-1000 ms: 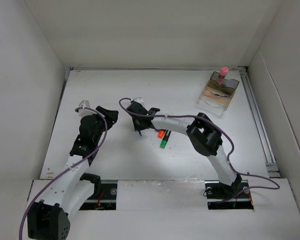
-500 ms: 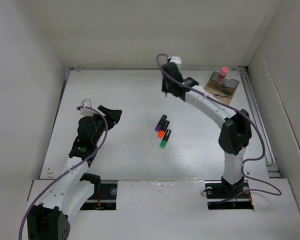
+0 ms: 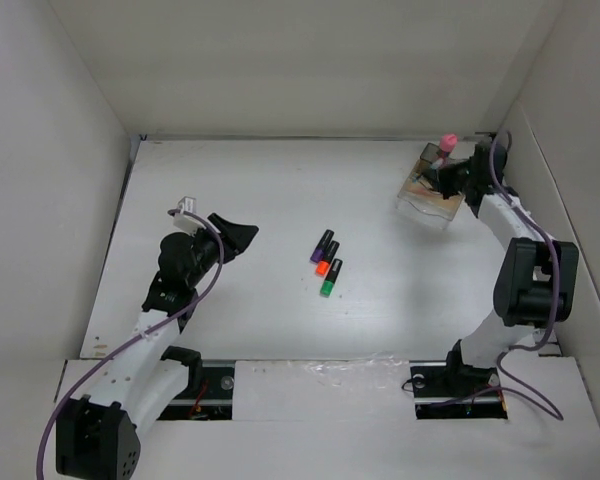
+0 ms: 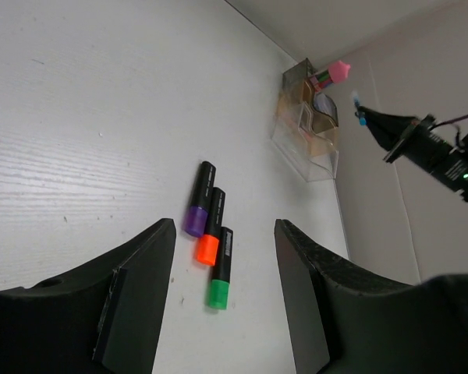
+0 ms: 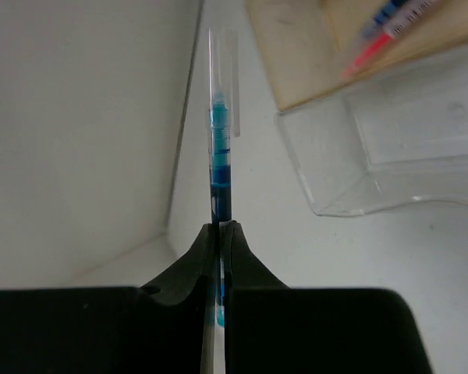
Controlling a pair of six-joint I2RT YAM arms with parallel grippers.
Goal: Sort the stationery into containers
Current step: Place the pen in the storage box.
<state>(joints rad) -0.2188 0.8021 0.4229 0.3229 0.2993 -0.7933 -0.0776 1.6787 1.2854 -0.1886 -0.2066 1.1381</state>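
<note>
My right gripper lowers the blue pen (image 5: 220, 148) over the tan section and releases it there next, since other pens already lie inside the organiser's tan section (image 5: 398, 40).
Three short black markers lie side by side mid-table: purple-tipped (image 3: 323, 245), orange-tipped (image 3: 327, 261) and green-tipped (image 3: 329, 279). They also show in the left wrist view: purple (image 4: 199, 201), orange (image 4: 211, 229), green (image 4: 221, 270). My left gripper (image 3: 243, 236) is open and empty, left of the markers, jaws about halfway apart. The smoky-brown organiser (image 3: 435, 190) stands back right with the pink-capped bottle (image 3: 446, 147) in it. My right gripper (image 3: 446, 177) is over the organiser's right side, shut (image 5: 221, 227) on a thin blue pen (image 5: 220, 148). The round pot is out of view.
White walls close in the table on the left, back and right. A metal rail (image 3: 521, 245) runs along the right edge, next to the right arm. Some pens (image 5: 391, 22) lie inside the organiser (image 5: 421, 117), which stands near the back right corner.
My right arm has swung from mid-table near the markers to the back and then right, to the organiser, carrying the blue pen. My left gripper has shifted slightly right.
</note>
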